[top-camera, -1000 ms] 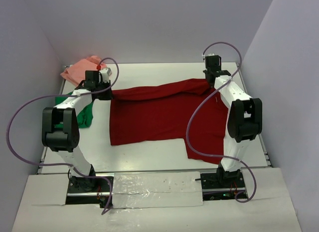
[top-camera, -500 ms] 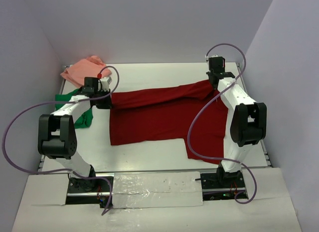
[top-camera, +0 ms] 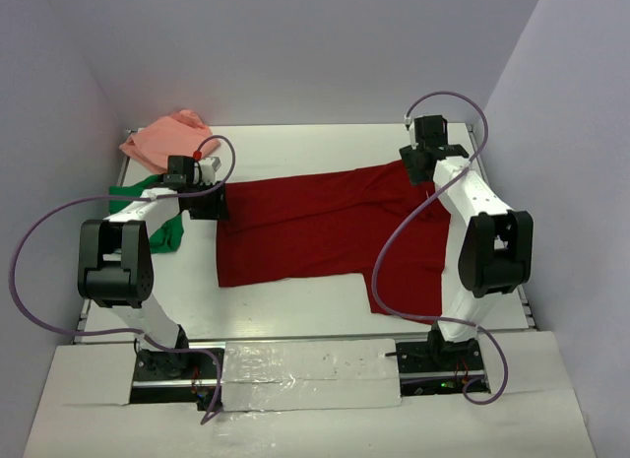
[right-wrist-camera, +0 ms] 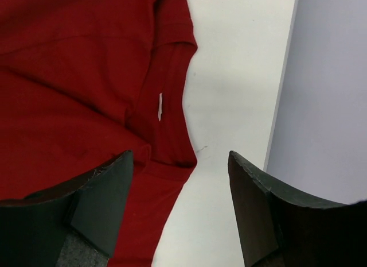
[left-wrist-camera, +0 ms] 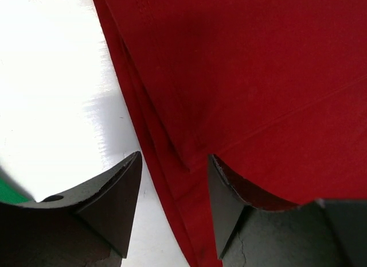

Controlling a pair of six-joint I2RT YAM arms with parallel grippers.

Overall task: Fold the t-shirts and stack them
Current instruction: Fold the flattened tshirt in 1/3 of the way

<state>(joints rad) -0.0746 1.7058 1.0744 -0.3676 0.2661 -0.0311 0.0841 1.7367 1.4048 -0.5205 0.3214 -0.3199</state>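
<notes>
Next, my right gripper turns and draws back from the t-shirt's collar, over the dark red t-shirt's near part, and closes. That cloth still lies spread out.
The dark red t-shirt lies spread on the white table, its far part folded over toward the near side. My left gripper hovers at its left edge and is open; in the left wrist view the layered red edge runs between the left gripper's spread jaws. My right gripper is open over the far right corner, and in its wrist view the right gripper stands just past the collar with its white label. The green t-shirt lies partly under the left arm. The salmon pink t-shirt sits bunched at the far left.
Bare white table lies beyond the red shirt. The enclosure's right wall stands close to my right gripper. Purple cables loop from both arms. A foil-taped strip runs between the arm bases.
Both grippers carried the shirt's far edge down, then opened and let it go. The raised fold now lies flat on the shirt.
</notes>
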